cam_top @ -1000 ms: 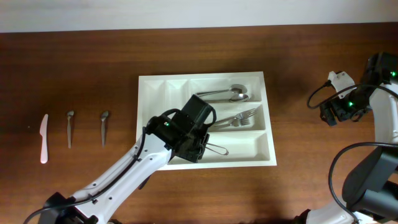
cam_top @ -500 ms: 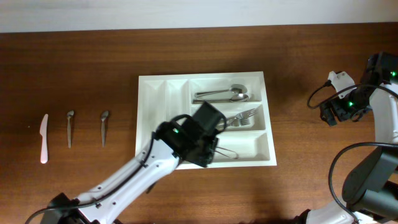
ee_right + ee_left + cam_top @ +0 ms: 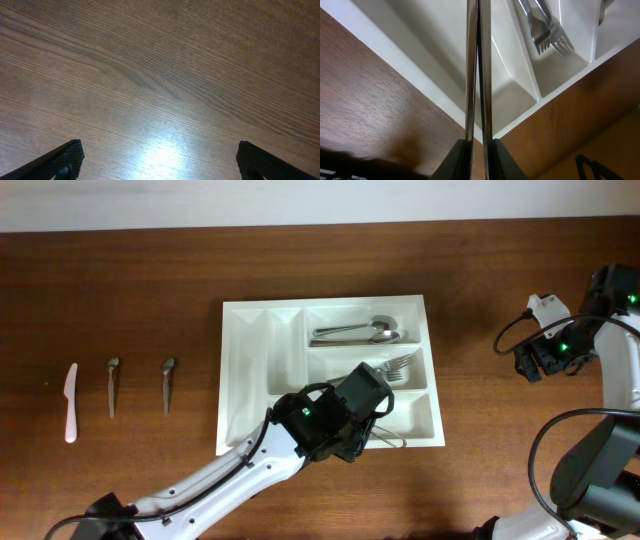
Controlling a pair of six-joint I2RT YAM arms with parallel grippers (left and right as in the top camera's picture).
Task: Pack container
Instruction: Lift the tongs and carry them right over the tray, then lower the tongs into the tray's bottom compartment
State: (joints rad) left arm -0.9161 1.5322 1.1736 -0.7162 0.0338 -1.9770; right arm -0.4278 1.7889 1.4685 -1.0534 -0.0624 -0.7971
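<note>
The utensil's blades slant across the long sides of the container's near section, so the left gripper next needs to turn, go down into that section beside the forks and release the blades lengthwise.
The container (image 3: pixel 245 360), a white cutlery tray, lies mid-table with spoons (image 3: pixel 355 332) in its far right compartment and forks (image 3: pixel 400 366) in the middle one. My left gripper (image 3: pixel 365 425) hovers over the tray's near right compartment. It is shut on a thin metal utensil (image 3: pixel 392 443) whose loop reaches just to the tray's near rim. In the left wrist view the utensil (image 3: pixel 471 75) shows as two parallel strips rising from my left gripper (image 3: pixel 479 150) across the container (image 3: pixel 420 30), with the forks (image 3: pixel 547 30) beyond. My right gripper (image 3: pixel 160 165) stands open over bare wood.
A white plastic knife (image 3: pixel 70 402) and two small spoons (image 3: pixel 112 385) (image 3: pixel 167 385) lie in a row on the table's left side. The right arm (image 3: pixel 560 350) stays at the far right edge, away from the tray.
My left arm has carried the metal utensil rightward and toward the tray's near edge, from the tray's middle to its near right compartment. The right arm has not moved.
</note>
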